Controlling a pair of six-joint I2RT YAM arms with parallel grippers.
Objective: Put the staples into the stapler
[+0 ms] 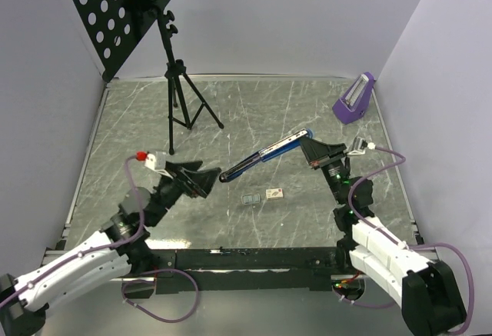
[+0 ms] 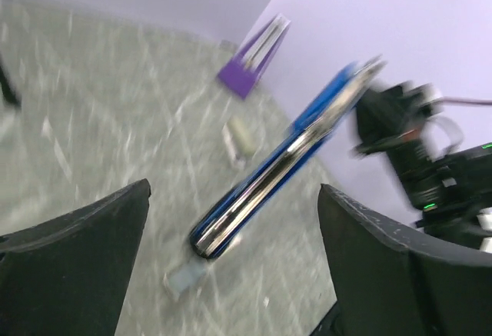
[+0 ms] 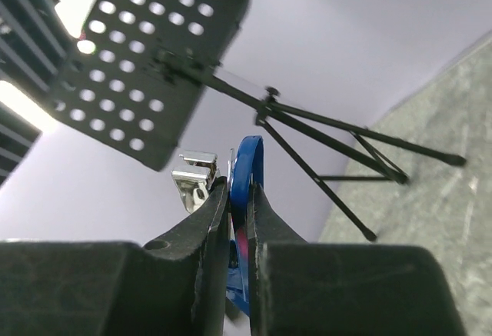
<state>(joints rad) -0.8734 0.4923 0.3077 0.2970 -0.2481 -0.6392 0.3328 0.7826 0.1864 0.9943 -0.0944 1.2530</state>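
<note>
The stapler's upper half lies to my left gripper's right in the top view, so the gripper swings over it next, fingers tipping down. The outer tip of the stapler's blue half is already clamped.
My right gripper (image 1: 314, 150) is shut on the rear end of a blue and chrome stapler (image 1: 265, 154) and holds it in the air, slanting down to the left. In the right wrist view the fingers (image 3: 217, 221) clamp the blue stapler (image 3: 247, 168). My left gripper (image 1: 206, 180) is open and empty, its tips just left of the stapler's front end (image 2: 211, 236). The small pale staple box (image 1: 274, 193) and a tiny grey tray piece (image 1: 250, 198) lie on the table under the stapler. They also show blurred in the left wrist view: box (image 2: 242, 136), tray (image 2: 184, 278).
A black music stand on a tripod (image 1: 175, 90) stands at the back left. A purple wedge-shaped object (image 1: 354, 98) sits at the back right by the wall. The grey marbled table (image 1: 231, 113) is walled on three sides.
</note>
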